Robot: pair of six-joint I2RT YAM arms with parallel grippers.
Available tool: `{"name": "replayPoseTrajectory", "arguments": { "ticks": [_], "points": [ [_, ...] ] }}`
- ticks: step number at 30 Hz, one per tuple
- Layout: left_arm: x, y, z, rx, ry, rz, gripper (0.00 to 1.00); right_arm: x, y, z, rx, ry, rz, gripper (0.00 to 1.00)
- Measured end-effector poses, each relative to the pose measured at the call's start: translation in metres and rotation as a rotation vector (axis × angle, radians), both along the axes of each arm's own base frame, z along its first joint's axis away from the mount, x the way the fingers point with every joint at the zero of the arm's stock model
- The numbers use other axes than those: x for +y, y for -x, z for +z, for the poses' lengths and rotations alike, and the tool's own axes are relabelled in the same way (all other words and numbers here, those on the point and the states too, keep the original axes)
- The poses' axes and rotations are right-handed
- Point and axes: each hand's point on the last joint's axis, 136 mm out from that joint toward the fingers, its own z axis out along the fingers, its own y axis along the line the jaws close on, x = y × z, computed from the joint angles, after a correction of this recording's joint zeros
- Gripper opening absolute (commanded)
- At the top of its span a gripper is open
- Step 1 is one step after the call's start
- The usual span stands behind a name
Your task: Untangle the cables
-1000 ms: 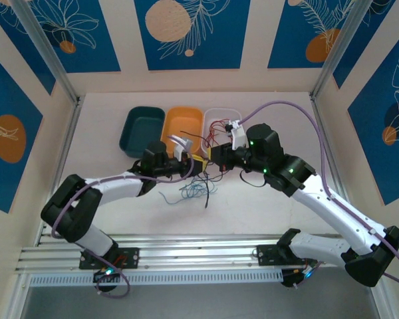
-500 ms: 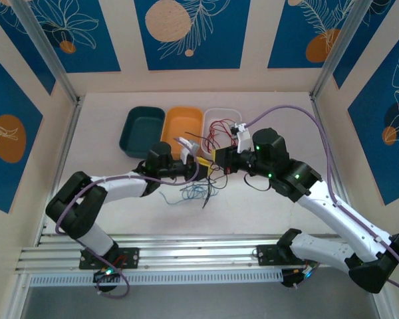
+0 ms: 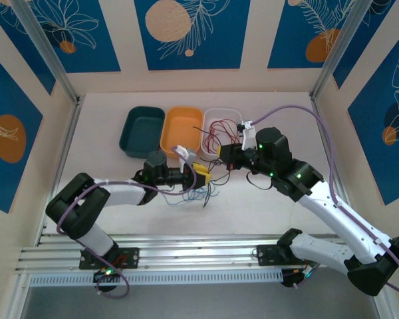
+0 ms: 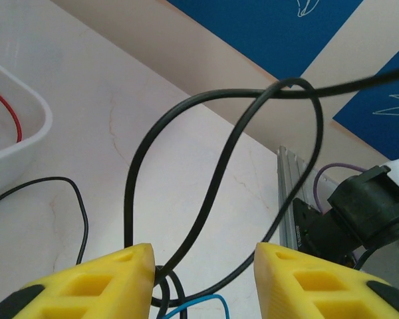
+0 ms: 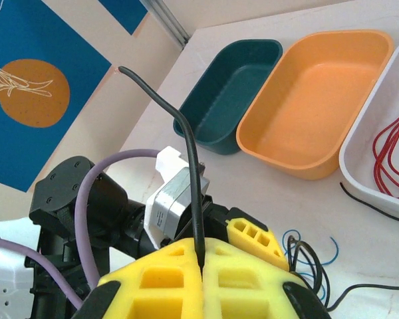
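I need to pull my right gripper away from the black loops between my left gripper's fingers, over the tabletop (image 3: 255, 177) beside the white bin, and release the cable.
The cables are thin black, blue and red strands. A loose black and blue tangle (image 3: 198, 191) lies on the table mid-front. My right gripper (image 5: 201, 266) is shut on a black cable (image 5: 187, 149), which rises from its yellow pads; in the top view this gripper (image 3: 223, 156) hovers just right of the tangle. My left gripper (image 4: 203, 279) stands open, with black loops (image 4: 219, 179) and a blue strand (image 4: 196, 304) between its yellow fingers (image 4: 93, 286); one black strand brushes the left finger. From above, the left gripper (image 3: 201, 174) sits low at the tangle. Red cable (image 5: 392, 143) lies coiled in the white bin.
Three bins stand in a row at the back: teal (image 3: 141, 131), orange (image 3: 181, 129) and white (image 3: 211, 114). A black wire of the arm's own hangs in a loop under the right arm. Thick lilac arm cables (image 3: 319, 133) arc over the right side.
The left gripper has slid toward the near edge and a little right, into the tangle. The right gripper, still holding the black cable, has shifted slightly right.
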Motion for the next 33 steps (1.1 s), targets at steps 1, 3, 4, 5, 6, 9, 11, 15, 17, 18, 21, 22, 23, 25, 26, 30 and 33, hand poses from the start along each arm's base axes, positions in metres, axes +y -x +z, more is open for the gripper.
{"name": "replayPoseTrajectory", "arguments": {
  "ticks": [1, 3, 4, 5, 6, 9, 11, 15, 17, 18, 21, 22, 23, 25, 26, 30, 33],
  "points": [
    [-0.001, 0.001, 0.002, -0.015, 0.0, -0.001, 0.43, 0.0, 0.0, 0.0, 0.002, -0.002, -0.002, 0.0],
    [-0.002, 0.003, 0.004, -0.044, -0.012, 0.005, 0.43, 0.0, 0.0, 0.0, 0.005, -0.005, -0.004, 0.0],
    [-0.004, 0.004, 0.003, -0.061, -0.027, 0.012, 0.43, 0.0, 0.0, 0.0, 0.007, -0.007, -0.005, 0.0],
    [-0.005, 0.004, 0.003, -0.074, -0.046, 0.019, 0.43, 0.0, 0.0, 0.0, 0.01, -0.01, -0.006, 0.0],
    [-0.007, 0.003, 0.002, -0.088, -0.065, 0.03, 0.43, 0.0, 0.0, 0.0, 0.011, -0.011, -0.004, 0.0],
    [-0.014, -0.005, 0.002, -0.133, -0.128, 0.071, 0.42, 0.0, 0.001, 0.0, 0.017, -0.016, -0.004, 0.0],
    [-0.017, -0.013, 0.003, -0.162, -0.163, 0.107, 0.4, 0.001, 0.001, 0.0, 0.02, -0.02, -0.002, 0.0],
    [-0.017, -0.024, 0.004, -0.195, -0.207, 0.169, 0.18, 0.001, 0.002, 0.0, 0.024, -0.023, 0.001, 0.0],
    [-0.015, -0.03, 0.003, -0.201, -0.222, 0.203, 0.08, 0.001, 0.002, 0.0, 0.024, -0.023, 0.0, 0.0],
    [-0.014, -0.033, 0.003, -0.204, -0.229, 0.22, 0.05, 0.001, 0.002, 0.0, 0.024, -0.022, 0.0, 0.0],
    [-0.008, -0.042, 0.003, -0.204, -0.246, 0.286, 0.0, -0.003, 0.0, -0.002, 0.028, -0.007, -0.023, 0.0],
    [-0.005, -0.044, 0.006, -0.212, -0.246, 0.307, 0.0, -0.007, -0.001, -0.004, 0.031, 0.004, -0.04, 0.0],
    [-0.002, -0.045, 0.01, -0.22, -0.243, 0.326, 0.0, -0.012, -0.002, -0.005, 0.033, 0.017, -0.061, 0.0],
    [0.007, -0.044, 0.022, -0.238, -0.231, 0.362, 0.0, -0.026, -0.004, -0.008, 0.037, 0.057, -0.124, 0.0],
    [0.011, -0.043, 0.028, -0.246, -0.225, 0.376, 0.0, -0.033, -0.005, -0.009, 0.038, 0.073, -0.157, 0.0],
    [0.03, -0.037, 0.054, -0.279, -0.195, 0.435, 0.0, -0.075, -0.011, -0.014, 0.063, 0.144, -0.342, 0.0],
    [0.047, -0.033, 0.067, -0.29, -0.187, 0.48, 0.0, -0.106, -0.012, -0.026, 0.111, 0.193, -0.468, 0.0]
  ]
}}
